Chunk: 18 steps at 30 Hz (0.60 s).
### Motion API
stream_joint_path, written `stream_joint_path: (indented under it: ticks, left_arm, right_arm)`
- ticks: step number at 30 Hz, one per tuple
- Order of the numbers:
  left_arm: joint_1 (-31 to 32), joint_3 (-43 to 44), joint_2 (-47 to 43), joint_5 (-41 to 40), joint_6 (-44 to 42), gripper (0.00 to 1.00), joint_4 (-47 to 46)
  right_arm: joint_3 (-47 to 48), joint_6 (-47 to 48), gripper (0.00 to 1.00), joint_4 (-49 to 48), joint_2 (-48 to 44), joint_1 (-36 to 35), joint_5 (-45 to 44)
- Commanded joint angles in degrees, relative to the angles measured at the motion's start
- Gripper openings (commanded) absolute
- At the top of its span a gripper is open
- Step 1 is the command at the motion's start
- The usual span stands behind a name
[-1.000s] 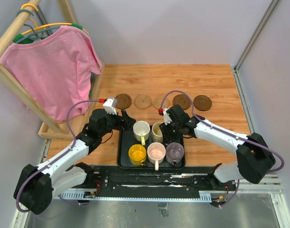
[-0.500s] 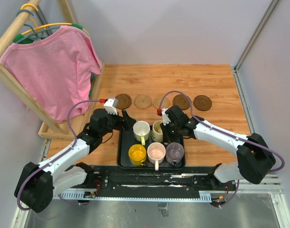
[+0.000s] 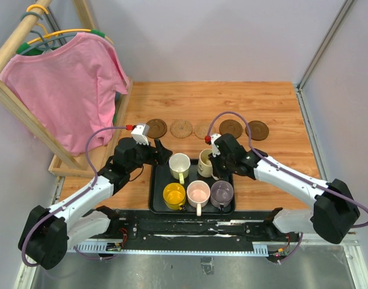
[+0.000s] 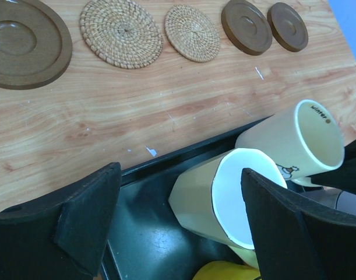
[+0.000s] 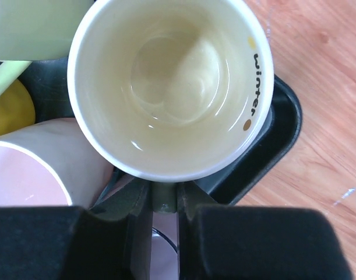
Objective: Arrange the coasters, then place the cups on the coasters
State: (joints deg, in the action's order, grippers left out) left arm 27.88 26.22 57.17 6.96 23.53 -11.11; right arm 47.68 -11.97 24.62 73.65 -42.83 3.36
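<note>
My right gripper is going to carry the cream cup outward onto the end dark coaster next and let go, because that coaster is empty and sits outward of the gripper, to its right in the top view.
Five coasters lie in a row behind the black tray [image 3: 153,194]: dark coaster [image 3: 155,127], two tan woven coasters [image 3: 181,128] [image 3: 203,129], and two more dark coasters [image 3: 230,128] [image 3: 256,130]. My right gripper [image 3: 214,168] is shut on the handle [image 5: 164,195] of the cream cup [image 3: 206,159], which is upright above the tray's back right. On the tray stand the white cup [image 3: 179,164], yellow cup [image 3: 174,194], pink cup [image 3: 198,192] and purple cup [image 3: 221,192]. My left gripper [image 4: 186,224] is open at the tray's back left, with the white cup [image 4: 224,198] just beyond and below its fingers, untouched.
A pink shirt [image 3: 69,84] hangs on a wooden rack [image 3: 15,102] at the left, its base reaching beside the left arm. Grey walls close the back and the right side. Bare wood lies behind the coasters.
My right gripper has closed on the cream cup's handle and moved it slightly back and right, lifting it upright. The left arm has hardly moved.
</note>
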Motion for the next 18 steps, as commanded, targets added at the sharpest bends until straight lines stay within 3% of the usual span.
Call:
stream_joint_path:
  ticks: [1, 10, 18]
  left_arm:
    - [0.4, 0.0, -0.7, -1.7, -1.0, 0.87, -2.0]
    - [0.4, 0.2, 0.4, -2.1, -1.3, 0.87, -3.3]
    - [0.4, 1.6, 2.2, -1.9, -1.8, 0.87, -4.7]
  right_arm:
    - [3.2, 1.8, 0.01, -3.1, -4.0, -0.2, -9.1]
    - [4.8, 4.8, 0.01, -4.9, -6.5, 0.9, -23.3]
    - [7.6, 7.8, 0.01, -12.6, -2.8, 14.1, -23.2]
